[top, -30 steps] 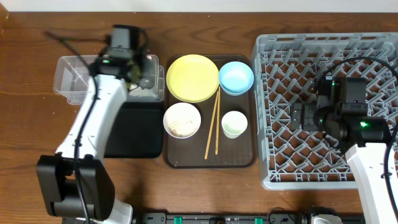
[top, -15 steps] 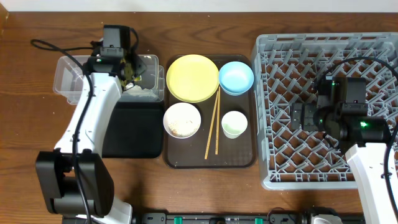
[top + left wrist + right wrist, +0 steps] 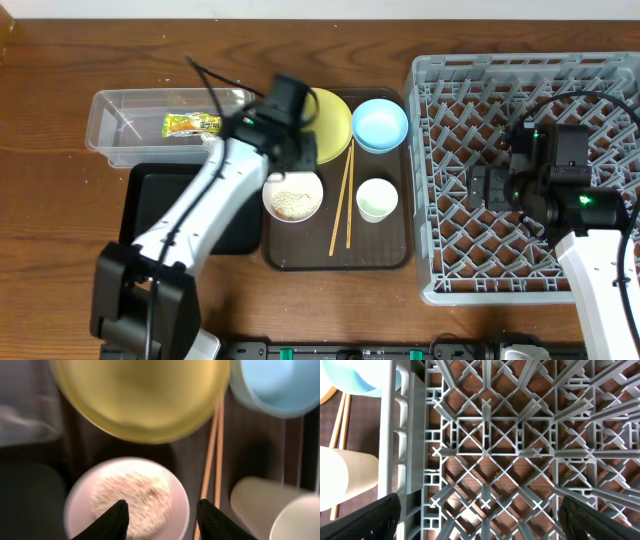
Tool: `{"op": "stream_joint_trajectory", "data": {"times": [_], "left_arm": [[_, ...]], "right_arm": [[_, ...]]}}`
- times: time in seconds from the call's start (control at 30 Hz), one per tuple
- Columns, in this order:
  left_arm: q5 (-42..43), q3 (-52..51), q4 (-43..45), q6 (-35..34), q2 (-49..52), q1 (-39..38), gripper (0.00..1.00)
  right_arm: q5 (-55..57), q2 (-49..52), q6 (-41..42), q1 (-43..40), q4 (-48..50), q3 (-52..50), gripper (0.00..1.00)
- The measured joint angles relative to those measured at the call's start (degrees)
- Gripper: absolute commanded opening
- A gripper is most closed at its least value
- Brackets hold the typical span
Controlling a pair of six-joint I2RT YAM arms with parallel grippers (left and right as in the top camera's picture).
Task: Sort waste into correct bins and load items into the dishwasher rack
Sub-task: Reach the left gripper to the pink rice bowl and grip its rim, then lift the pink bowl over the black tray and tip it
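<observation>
My left gripper should go down with its fingers on both sides of the pink bowl's rim beside the chopsticks, and then close.
My left gripper (image 3: 290, 165) is open and empty, just above the pink bowl (image 3: 293, 195) that holds rice grains (image 3: 132, 494). In the left wrist view the gripper (image 3: 162, 512) has its jaws partly open over the bowl's right half (image 3: 175, 510). The green-and-yellow wrapper (image 3: 190, 123) lies in the clear tub (image 3: 115, 140). The black tray (image 3: 150, 200) lies in front of the tub. The yellow plate (image 3: 332, 125), blue bowl (image 3: 380, 124), cup (image 3: 376, 199) and chopsticks (image 3: 345, 195) are on the brown tray. My right gripper (image 3: 478, 187) is open over the grey rack (image 3: 530, 60). The tissue is in the clear tub, partly hidden by my left arm.
The brown serving tray (image 3: 300, 255) sits between the bins and the rack. The right wrist view shows the rack's lattice floor (image 3: 495, 445) under the open gripper (image 3: 480, 520), with the cup (image 3: 340, 477) beyond the rack wall.
My left arm has swung right from over the clear tub to over the pink bowl. The wrapper now lies loose in the tub. The right arm has not moved.
</observation>
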Motion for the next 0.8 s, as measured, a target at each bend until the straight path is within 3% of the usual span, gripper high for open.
{"op": "stream_joint_trajectory", "data": {"times": [0.3, 0.5, 0.57, 0.73, 0.8], "left_arm": [[0.55, -3.63, 0.48, 0.35, 3.54, -6.27, 0.46], [0.55, -3.74, 0.55, 0.61, 8.81, -7.48, 0.39], [0.52, -3.74, 0.52, 0.72, 10.36, -7.78, 0.34], [0.50, -3.80, 0.52, 0.92, 11.98, -8.07, 0.09], [0.20, -3.78, 0.61, 1.42, 11.93, -8.07, 0.06]], "right_arm": [[0.00, 0.00, 0.00, 0.00, -0.02, 0.00, 0.99], [0.00, 0.00, 0.00, 0.00, -0.24, 0.00, 0.99], [0.00, 0.00, 0.00, 0.00, -0.26, 0.00, 0.99], [0.00, 0.00, 0.00, 0.00, -0.46, 0.00, 0.99], [0.00, 0.00, 0.00, 0.00, -0.46, 0.00, 0.99]]}}
